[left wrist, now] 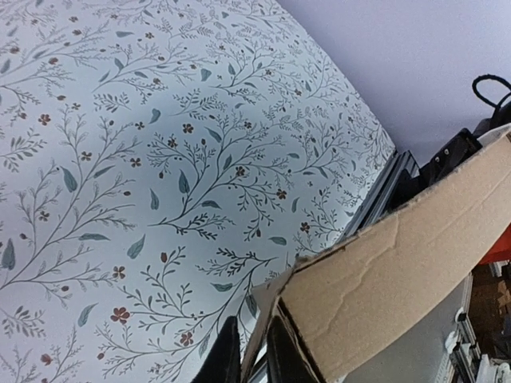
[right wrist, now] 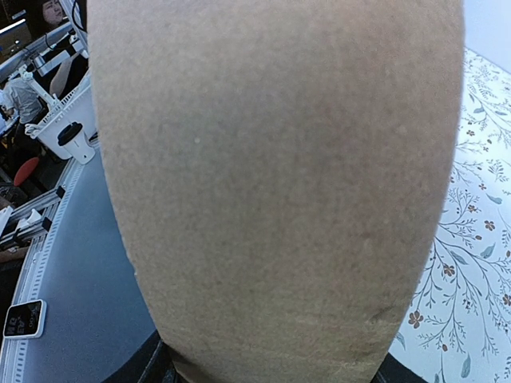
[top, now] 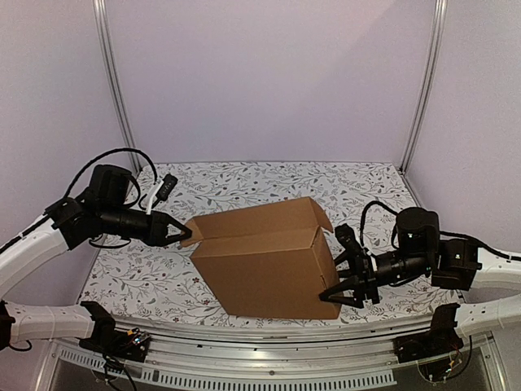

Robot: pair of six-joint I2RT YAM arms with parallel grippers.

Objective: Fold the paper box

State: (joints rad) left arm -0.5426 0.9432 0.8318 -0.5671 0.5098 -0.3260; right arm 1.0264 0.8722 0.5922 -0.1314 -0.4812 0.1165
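Note:
My right gripper lowers the box's end to the flowered table below the gripper next and releases, since the box is held tilted up.
The paper box (top: 269, 261) is a brown cardboard box held tilted in the air above the flowered table, with its top flap (top: 260, 218) raised at the back. My left gripper (top: 186, 235) is at its left corner. In the left wrist view the gripper (left wrist: 251, 359) is shut on a thin cardboard flap (left wrist: 267, 319) of the paper box (left wrist: 399, 271). My right gripper (top: 340, 281) straddles the box's right end. In the right wrist view the brown panel (right wrist: 279, 183) fills the space between the gripper (right wrist: 275, 371) jaws, which are closed wide on it.
The flowered tablecloth (top: 244, 183) spreads behind and left of the box. Metal posts (top: 114, 81) (top: 423, 81) stand at the back corners against pale walls. An aluminium rail (top: 269, 334) runs along the near edge between the arm bases.

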